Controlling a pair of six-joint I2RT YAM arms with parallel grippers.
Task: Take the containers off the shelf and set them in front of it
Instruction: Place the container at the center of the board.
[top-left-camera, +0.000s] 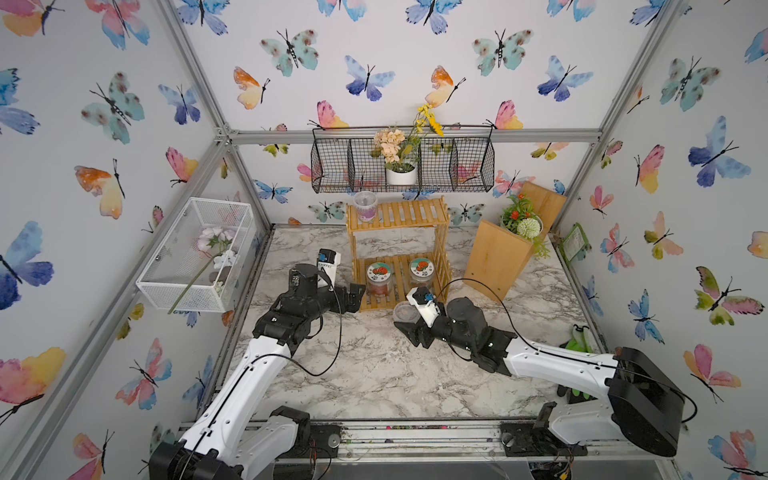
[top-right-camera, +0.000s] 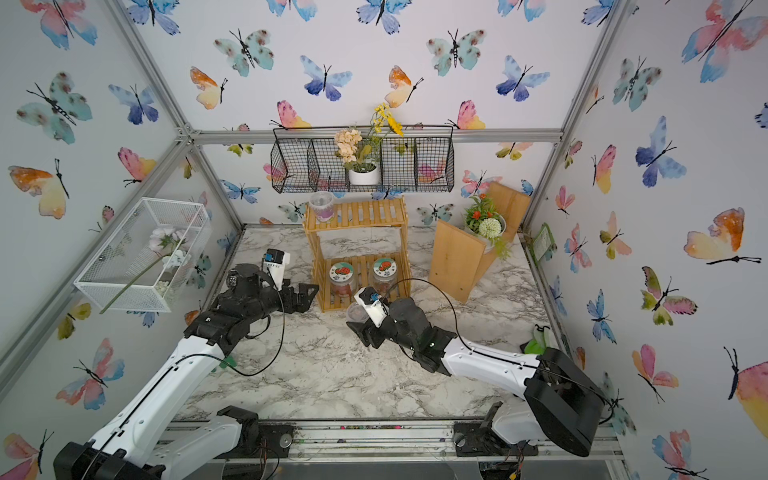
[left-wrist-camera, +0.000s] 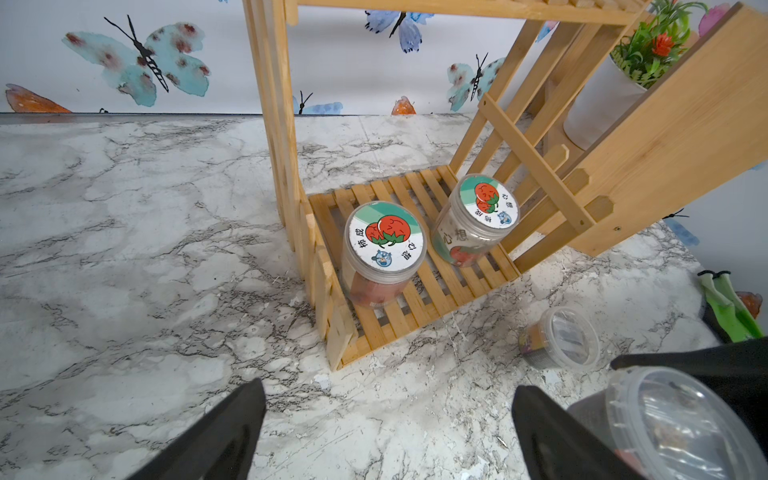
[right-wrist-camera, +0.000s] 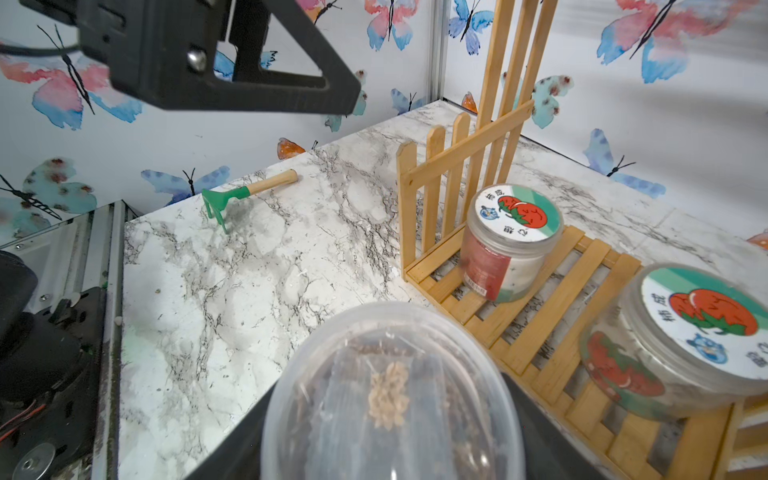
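My right gripper should next lower the clear lidded cup, which is already clear of the shelf's bottom level, and let go of it on the marble table in front of the shelf. The table is below the gripper.
The bamboo shelf (top-left-camera: 399, 249) (top-right-camera: 357, 253) stands at the back of the marble table. A clear cup with a purple label (top-left-camera: 365, 206) sits on its top tier. Two jars with white, red-pictured lids (top-left-camera: 379, 276) (top-left-camera: 422, 270) (left-wrist-camera: 384, 239) (left-wrist-camera: 488, 203) stand on the bottom tier. My right gripper (top-left-camera: 401, 319) (right-wrist-camera: 390, 424) is shut on a clear lidded cup (top-left-camera: 405, 311) (right-wrist-camera: 390, 395) just in front of the shelf; whether the cup touches the table I cannot tell. Another clear cup (left-wrist-camera: 559, 338) rests on the table before the shelf. My left gripper (top-left-camera: 357, 297) (left-wrist-camera: 388, 390) is open and holds nothing, by the shelf's front left corner.
A plain wooden box (top-left-camera: 498, 257) with a potted plant (top-left-camera: 521, 222) stands right of the shelf. A black wire basket (top-left-camera: 403, 166) hangs above it, and a white mesh basket (top-left-camera: 195, 253) on the left wall. A green rake (right-wrist-camera: 245, 195) and green gloves (top-left-camera: 577, 338) lie on the table.
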